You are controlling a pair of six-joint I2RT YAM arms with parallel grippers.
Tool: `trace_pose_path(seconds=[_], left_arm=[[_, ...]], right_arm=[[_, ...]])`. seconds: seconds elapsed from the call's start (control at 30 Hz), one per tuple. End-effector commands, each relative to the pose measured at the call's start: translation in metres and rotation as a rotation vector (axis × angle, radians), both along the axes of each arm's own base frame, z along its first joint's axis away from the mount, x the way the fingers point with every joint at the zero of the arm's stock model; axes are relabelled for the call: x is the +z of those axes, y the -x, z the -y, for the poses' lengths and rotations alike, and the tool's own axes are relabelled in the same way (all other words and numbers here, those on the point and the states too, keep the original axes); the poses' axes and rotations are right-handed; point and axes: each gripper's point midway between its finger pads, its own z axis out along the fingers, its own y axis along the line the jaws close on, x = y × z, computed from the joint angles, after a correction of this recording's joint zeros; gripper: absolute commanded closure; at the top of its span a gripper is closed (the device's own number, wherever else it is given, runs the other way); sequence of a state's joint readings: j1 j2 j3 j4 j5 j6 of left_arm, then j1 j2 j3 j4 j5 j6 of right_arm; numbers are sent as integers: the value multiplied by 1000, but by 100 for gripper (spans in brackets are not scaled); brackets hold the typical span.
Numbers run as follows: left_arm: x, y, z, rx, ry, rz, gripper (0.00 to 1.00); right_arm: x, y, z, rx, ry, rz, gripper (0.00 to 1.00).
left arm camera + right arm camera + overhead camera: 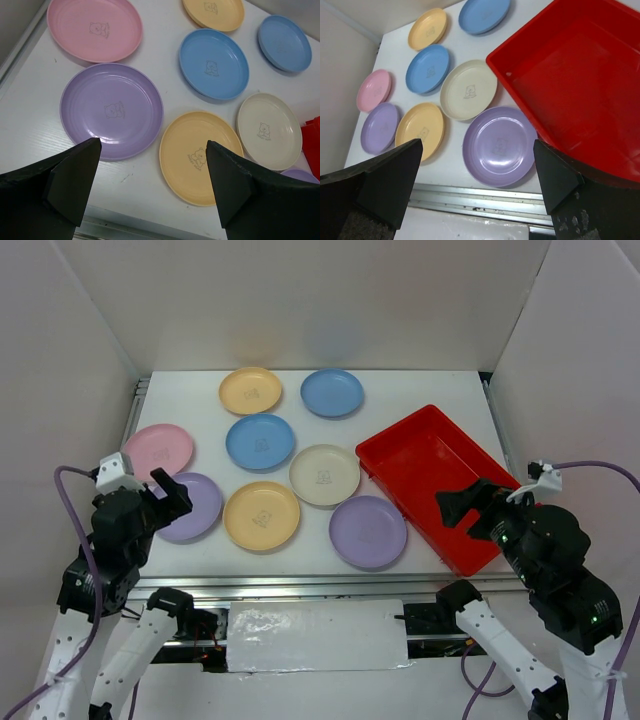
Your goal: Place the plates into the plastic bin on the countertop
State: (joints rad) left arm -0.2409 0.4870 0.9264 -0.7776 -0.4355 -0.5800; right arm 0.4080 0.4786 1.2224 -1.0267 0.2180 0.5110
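My left gripper will next reach outward and down onto the nearer blue plate's rim facing the pink plate, where the empty countertop leaves room for a finger.
Several plates lie flat on the white countertop [430, 390]: yellow-orange [250, 390], blue [332, 392], pink [158, 450], blue [260, 441], cream [324, 474], lilac [195, 510], yellow-orange [262, 515], lilac [368, 531]. The red plastic bin [430, 455] lies at the right and holds nothing. My left gripper [170, 495] is open and empty above the left lilac plate [112, 110], beside the near yellow-orange plate [200, 155]. My right gripper [462, 505] is open and empty over the bin's near end [570, 85], with the right lilac plate [500, 145] to its left.
A metal rail [300, 588] runs along the countertop's front edge, also seen in the right wrist view [480, 202]. White walls stand at the left, back and right. The bin lies at an angle, its near corner close to the front rail.
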Motion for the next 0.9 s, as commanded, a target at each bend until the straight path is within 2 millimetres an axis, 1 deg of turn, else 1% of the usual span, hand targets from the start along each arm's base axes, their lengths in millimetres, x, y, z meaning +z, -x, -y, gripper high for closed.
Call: trace_pose_path(seconds=[0.0,0.03,0.07,0.1,0.13,0.17,0.2,0.23,0.27,0.3,0.33,0.37,0.43,0.47,0.5,0.53,0.57,0.6,0.63,0.67,0.7,0.73,0.77,0.8,0.83,0.87], left_arm=[[3,-16,7,-20,-2,-2,1],[-6,-23,10,-29,-16,-55,1],[-10,-28,10,-22,-16,-81,1],[-18,-38,11,-8,-11,-141,1],[-22,-45,14,-12,0,-169,1],[-27,-54,31,-86,41,-193,1],[-18,-72,35,-112,57,-161,1],[-36,-90,38,-131,75,-229,1],[-42,-100,50,-194,164,-262,1],[-60,-123,40,-144,209,-324,1],[-70,-137,41,-131,252,-356,1],[-92,-158,45,-125,319,-427,1],[-111,-187,51,-133,357,-464,1],[-98,-210,53,-142,367,-442,1],[-133,-224,55,-122,365,-534,1],[-138,-235,58,-128,360,-556,1],[-120,-257,66,-154,341,-521,1],[-148,-265,67,-135,326,-595,1],[-152,-272,68,-128,313,-613,1],[-149,-279,71,-125,298,-614,1],[-167,-280,69,-95,288,-657,1],[-175,-280,62,-50,271,-674,1],[-185,-276,56,-9,282,-705,1],[-200,-273,52,21,283,-736,1],[-208,-272,51,35,284,-747,2],[-220,-267,51,54,281,-775,3]], right_arm=[[9,-1,-18,96,-32,54,0],[8,-1,-21,105,-41,53,0],[10,-2,-26,130,-53,62,0],[5,-4,-30,140,-60,50,0],[5,-5,-32,150,-67,54,0],[5,-6,-38,178,-75,55,0],[1,-7,-40,183,-76,45,0],[0,-8,-43,192,-85,39,0],[-1,-10,-46,203,-88,34,0],[-3,-11,-46,201,-89,29,0],[0,-10,-52,231,-103,36,0],[0,-11,-55,243,-108,33,0],[2,-11,-58,256,-114,37,0],[1,-11,-59,265,-116,36,0],[2,-9,-62,285,-120,37,0],[0,-10,-64,294,-119,38,0],[-3,-10,-65,300,-117,36,0],[-4,-10,-65,301,-119,37,0],[-6,-11,-66,300,-119,30,0],[-8,-11,-67,303,-117,23,0],[-9,-11,-67,307,-118,21,0],[-9,-11,-68,312,-119,21,0],[-10,-11,-68,312,-118,22,0],[-9,-10,-69,317,-118,25,0],[-9,-11,-67,306,-115,30,0],[-8,-11,-66,304,-115,31,0]])
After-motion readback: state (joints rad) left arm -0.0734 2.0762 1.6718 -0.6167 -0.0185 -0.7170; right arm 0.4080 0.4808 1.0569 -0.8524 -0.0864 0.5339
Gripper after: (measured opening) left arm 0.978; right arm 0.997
